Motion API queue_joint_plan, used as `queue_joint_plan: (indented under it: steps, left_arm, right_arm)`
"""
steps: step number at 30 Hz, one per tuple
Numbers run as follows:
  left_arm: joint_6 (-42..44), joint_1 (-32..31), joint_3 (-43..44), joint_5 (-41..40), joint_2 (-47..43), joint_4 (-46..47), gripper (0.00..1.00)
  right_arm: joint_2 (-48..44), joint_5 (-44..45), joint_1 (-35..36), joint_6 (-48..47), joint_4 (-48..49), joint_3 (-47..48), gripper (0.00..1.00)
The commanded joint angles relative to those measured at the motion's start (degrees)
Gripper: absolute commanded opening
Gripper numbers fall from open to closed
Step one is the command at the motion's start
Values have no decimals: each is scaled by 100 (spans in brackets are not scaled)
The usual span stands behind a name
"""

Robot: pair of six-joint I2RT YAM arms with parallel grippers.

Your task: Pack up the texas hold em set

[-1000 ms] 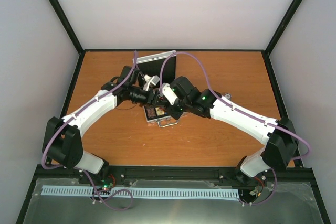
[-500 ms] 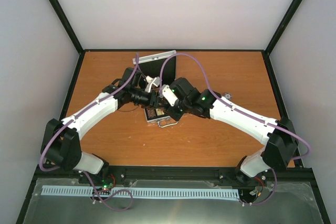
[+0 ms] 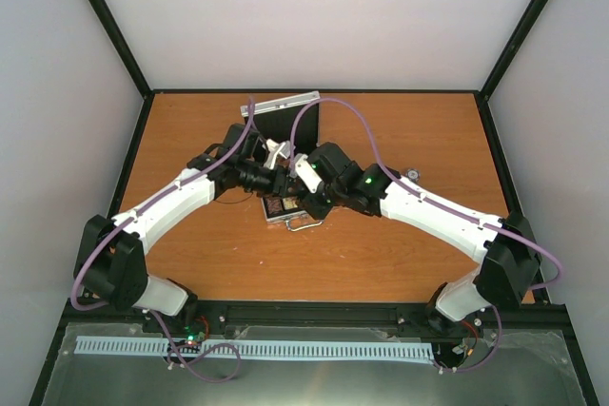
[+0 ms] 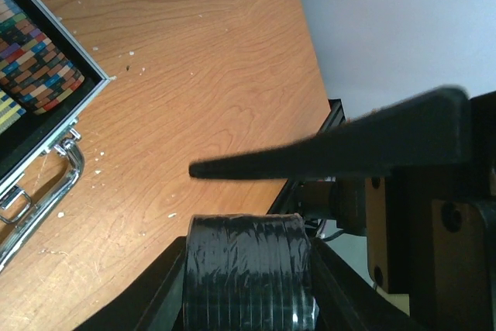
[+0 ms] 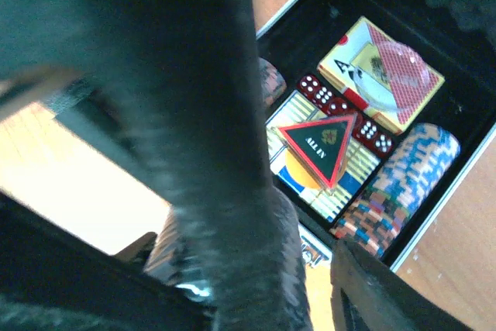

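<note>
I will next move my left gripper outward, then lower the black stack into the empty gap between the multicoloured chip stack (image 5: 395, 191) and lid.
The silver case (image 3: 285, 209) lies open mid-table, its lid (image 3: 290, 119) upright behind and its handle (image 3: 304, 225) facing me. In the right wrist view it holds a card deck (image 5: 380, 75), red dice (image 5: 341, 110), a triangular "ALL IN" button (image 5: 322, 145), an orange disc (image 5: 298, 174) and a multicoloured chip stack (image 5: 395, 191). My left gripper (image 4: 248, 246) is shut on a black wrapped chip stack (image 4: 248, 273) just above the case's front left. My right gripper (image 5: 225, 300) hovers over the case, jaws wide apart, with the left gripper's dark blurred finger between them.
A small object (image 3: 414, 174) lies on the table just behind the right arm. The two wrists nearly touch over the case (image 4: 46, 91). The table's black rim (image 3: 314, 306) runs along the near edge, and walls enclose the other three sides.
Both wrists have crept slightly closer together over the case. The left gripper has just taken hold of the black stack.
</note>
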Motion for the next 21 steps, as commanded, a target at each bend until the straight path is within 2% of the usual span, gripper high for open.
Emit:
queue_joint_plan:
  steps: [1,4,8,16,21]
  left_arm:
    - [237,-155,324,-79,-80,-226,11]
    - [686,-151,616,-720,-27,-432,8]
    - [1346,-129,973,-1578,363,-355,8]
    - [2977,-126,1731,-2662,1483,296,11]
    - [3642,-128,1933,-3214,1976,688,11]
  right_arm:
    - [-180,350,-3,145,281,-51,65]
    - [-374,440,-9,244,199,-23,80]
    - [-958,588,-92,448,198,-193,90]
    - [-1757,751,-844,774,107,-765,92]
    - [-1941,908,-1379,1038,194,-1110,92]
